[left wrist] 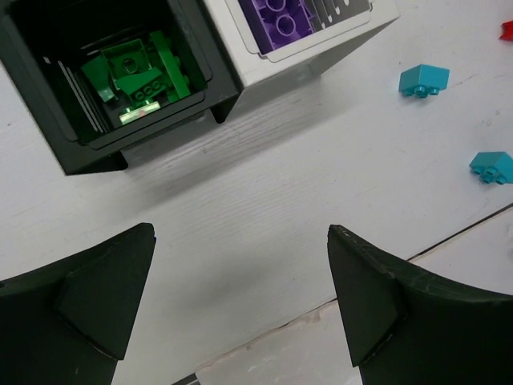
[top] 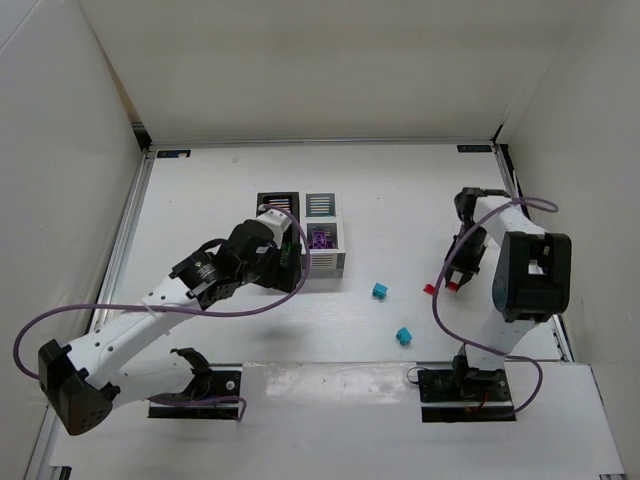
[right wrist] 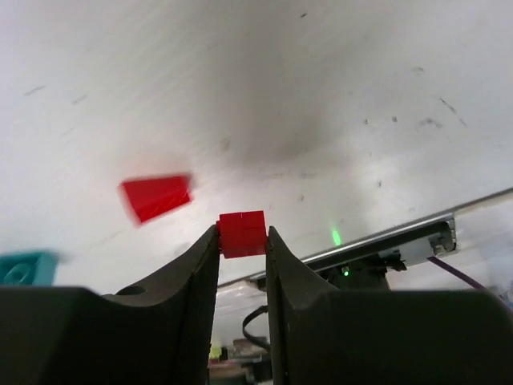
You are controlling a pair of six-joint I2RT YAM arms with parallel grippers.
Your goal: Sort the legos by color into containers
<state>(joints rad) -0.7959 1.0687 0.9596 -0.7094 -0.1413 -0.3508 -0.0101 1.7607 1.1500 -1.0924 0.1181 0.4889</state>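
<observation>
The red lego in my right gripper will go up, outward and to the left in the top view, over the far black bin, as the near bin holds green legos.
My right gripper [right wrist: 242, 238] is shut on a small red lego [right wrist: 242, 228], held just above the table. A second red lego [right wrist: 156, 197] lies loose to its left, blurred, with a teal lego [right wrist: 24, 267] at the frame's edge. From above, the right gripper [top: 453, 281] sits right of the loose red lego [top: 430, 289]. Two teal legos [top: 380, 290] [top: 403, 335] lie mid-table. My left gripper [left wrist: 240, 297] is open and empty, hovering near the containers [top: 322, 262]. The black bin [left wrist: 210, 88] holds green legos [left wrist: 132, 68]; the white bin [left wrist: 321, 58] holds purple legos [left wrist: 280, 16].
White walls enclose the table on three sides. A metal rail [top: 125, 235] runs along the left edge. A taped seam [left wrist: 449, 241] crosses the table near the arm bases. A purple cable [top: 445, 310] loops beside the right arm.
</observation>
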